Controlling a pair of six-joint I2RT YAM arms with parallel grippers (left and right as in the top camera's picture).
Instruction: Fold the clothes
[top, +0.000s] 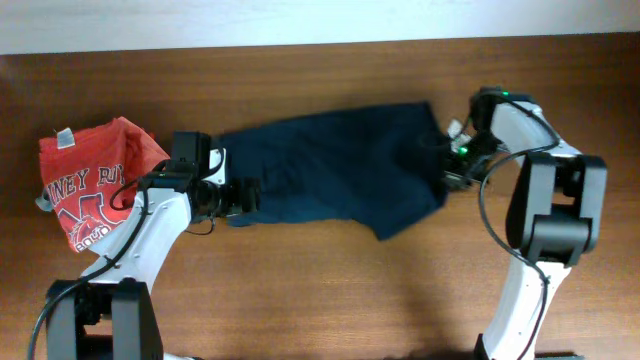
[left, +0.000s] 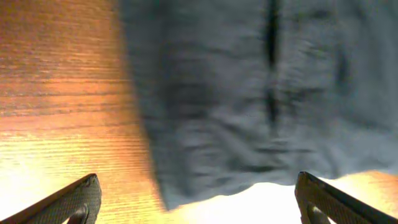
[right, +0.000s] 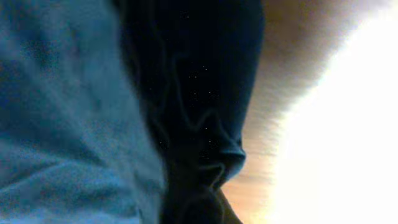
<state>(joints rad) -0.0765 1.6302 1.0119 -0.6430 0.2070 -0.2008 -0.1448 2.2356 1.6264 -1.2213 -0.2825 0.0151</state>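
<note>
The garment's end (top: 266, 194) (left: 208, 165) lies below my left gripper and to its right in the overhead view, so I should bring the empty, open fingers down that way onto it.
The clothes (top: 340, 170), a dark navy garment, lie spread across the middle of the wooden table. My left gripper (top: 236, 196) sits at their left end. In the left wrist view its fingers (left: 73, 200) stand wide open just short of the hem (left: 249, 112), with nothing between them. My right gripper (top: 452, 165) is at the garment's right edge and shut on a bunch of the fabric. In the right wrist view, dark folds (right: 199, 124) fill the left and middle of the frame and hide the fingertips.
A red printed T-shirt (top: 90, 185) lies crumpled at the far left, beside the left arm. Bare wooden table (top: 330, 290) runs along the front. A white wall edge (top: 300, 20) borders the back.
</note>
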